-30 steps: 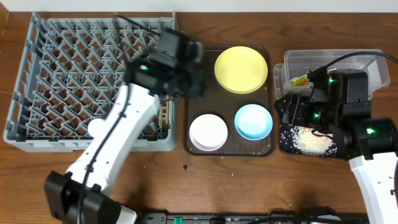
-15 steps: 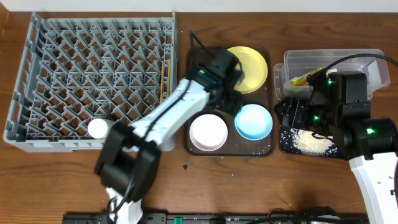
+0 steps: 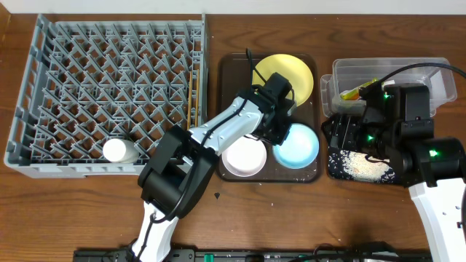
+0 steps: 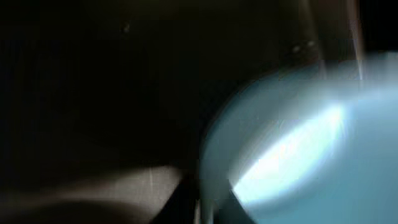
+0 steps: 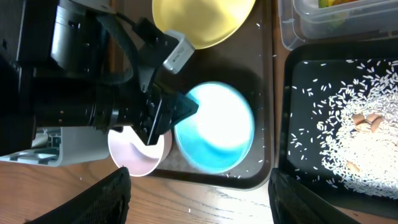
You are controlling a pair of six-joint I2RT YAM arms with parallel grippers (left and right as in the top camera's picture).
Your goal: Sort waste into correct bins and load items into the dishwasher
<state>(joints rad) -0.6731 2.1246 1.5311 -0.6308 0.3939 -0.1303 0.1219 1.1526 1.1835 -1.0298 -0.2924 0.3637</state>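
Note:
The light-blue bowl [image 3: 300,145] should go up in my left gripper, then left in the overhead view and, tilted, down into the grey rack's wires. My left gripper should then release it there, since the wires in the middle of the rack are free.
The light-blue bowl [image 3: 300,145] sits at the front right of the brown tray [image 3: 227,109], beside the white bowl [image 3: 244,155] and in front of the yellow plate [image 3: 291,73]. My left gripper [image 3: 280,124] is low at the blue bowl's left rim. In the right wrist view its fingers [image 5: 171,118] look nearly shut at that rim. The left wrist view is blurred and shows the blue bowl [image 4: 311,155] and the dark tray beside it. My right gripper [image 3: 344,131] [image 5: 199,208] is open and empty above the black tray [image 3: 331,166]. Chopsticks [image 3: 193,94] lie in the grey rack [image 3: 109,80].
The clear tub [image 3: 429,69] at the back right holds the yellow-green wrapper [image 3: 352,93]. The black tray holds white rice [image 3: 358,164] [image 5: 351,124]. Loose grains lie on the brown tray [image 5: 264,93]. A white round object [image 3: 116,151] sits in the rack's front.
My left arm has swung right from the rack to the brown tray and come down at the blue bowl's left rim. The right arm has not moved.

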